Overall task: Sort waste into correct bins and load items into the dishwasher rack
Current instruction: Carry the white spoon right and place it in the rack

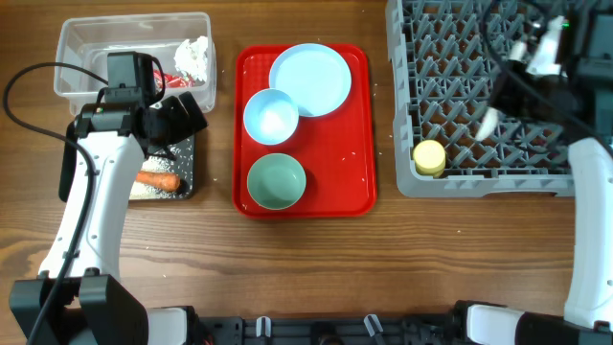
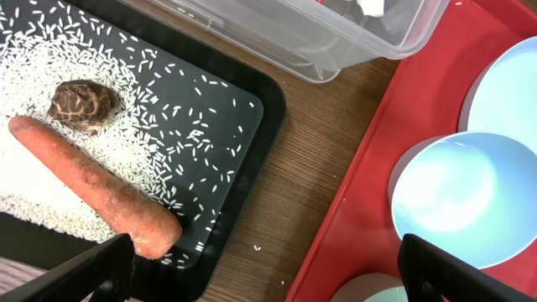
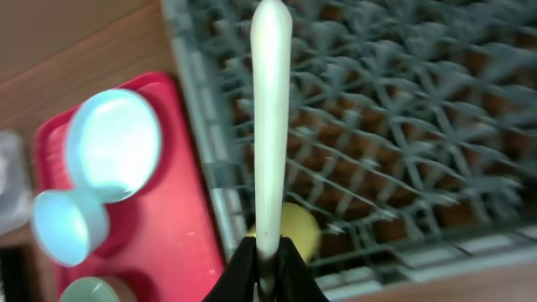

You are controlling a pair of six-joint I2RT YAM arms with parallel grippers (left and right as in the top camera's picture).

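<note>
My right gripper comes back, turns and lowers to the grey rack's near edge, empty beside the yellow cup (image 1: pixel 429 157), next to release the white spoon.
My left gripper (image 1: pixel 188 113) is open and empty, hovering over the gap between the black tray (image 1: pixel 188 182) and the red tray; in the left wrist view (image 2: pixel 268 278) its fingers frame bare wood. The black tray (image 2: pixel 243 126) holds an orange carrot (image 2: pixel 92 189), a brown lump (image 2: pixel 82 102) and rice grains (image 2: pixel 159 109). The clear tub (image 1: pixel 86 43) holds white tissue (image 1: pixel 192 57) and a red wrapper (image 1: pixel 169 80). My right gripper (image 3: pixel 267 267) is shut on the white spoon (image 3: pixel 270 117), above the grey rack (image 1: pixel 479 163) by the yellow cup (image 1: pixel 429 157).
A red serving tray (image 1: pixel 350 182) in the middle carries the pale blue plate (image 1: pixel 309 79), the light blue bowl (image 1: pixel 271 117) and the mint-green bowl (image 1: pixel 276 181). A few rice grains lie on the wood between the black tray and the red tray.
</note>
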